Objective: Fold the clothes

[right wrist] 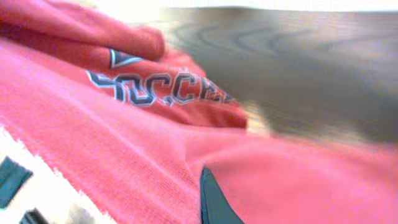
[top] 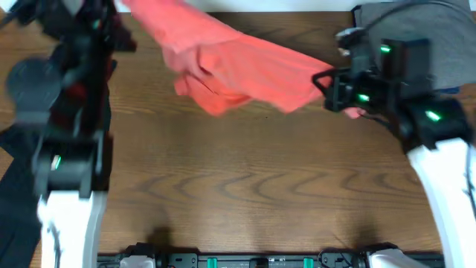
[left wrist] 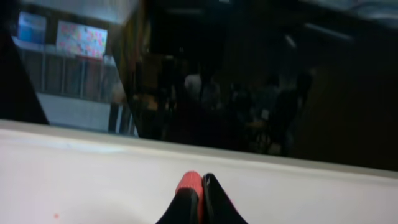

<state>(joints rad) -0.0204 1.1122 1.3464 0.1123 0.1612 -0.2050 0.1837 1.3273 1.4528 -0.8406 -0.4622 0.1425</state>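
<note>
I will pull my right gripper back next toward the bare middle of the table and let go of the shirt's end, because that clear wood is toward my base from it.
The red-orange T-shirt (top: 238, 71) hangs bunched over the back of the table, stretched between my two grippers. My left gripper (top: 111, 18) is at the far left back, shut on a strip of the shirt's red fabric (left wrist: 189, 183); its wrist view faces a dim room. My right gripper (top: 327, 89) is shut on the shirt's right end; in the right wrist view the cloth (right wrist: 124, 162) wraps a dark fingertip (right wrist: 214, 202), and the "SOCCER" lettering (right wrist: 161, 90) shows. A long black garment (top: 15, 186) lies at the left edge, partly under my left arm.
A grey garment (top: 439, 37) lies at the back right, behind my right arm. The wooden table (top: 253, 186) is bare in the middle and front. Its front edge carries a black rail (top: 260, 260).
</note>
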